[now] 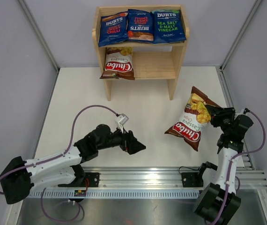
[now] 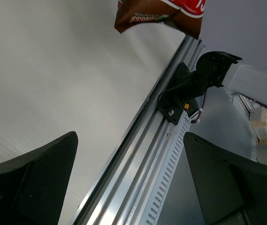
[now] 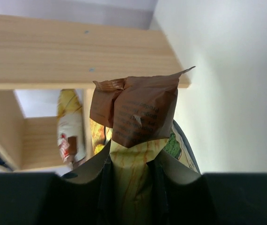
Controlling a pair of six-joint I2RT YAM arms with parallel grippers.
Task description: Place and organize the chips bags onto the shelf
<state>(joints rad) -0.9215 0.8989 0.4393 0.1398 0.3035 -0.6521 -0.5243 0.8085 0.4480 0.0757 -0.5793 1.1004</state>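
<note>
My left gripper is open and should go to the right in the top view, onto the held Chuba bag's nearest bottom corner [image 1: 170, 132] [image 2: 122, 26], because that corner hangs free.
The wooden shelf [image 1: 178, 51] stands at the back. Three blue BURTS bags [image 1: 140, 26] lie side by side on its top tier. One Chuba bag [image 1: 119, 63] lies on the left of the lower tier. My right gripper [image 1: 211, 114] is shut on the top edge of the second Chuba bag [image 1: 190, 119] and holds it above the table, right of and in front of the shelf. In the right wrist view the bag [image 3: 136, 112] sits pinched between the fingers, with the shelf [image 3: 77, 56] ahead. My left gripper [image 1: 138, 145] is open and empty, well above the table.
A metal rail [image 1: 161, 178] runs along the near table edge and shows in the left wrist view [image 2: 138, 159]. White walls enclose the table on three sides. The right half of the lower tier [image 1: 156, 64] is bare wood.
</note>
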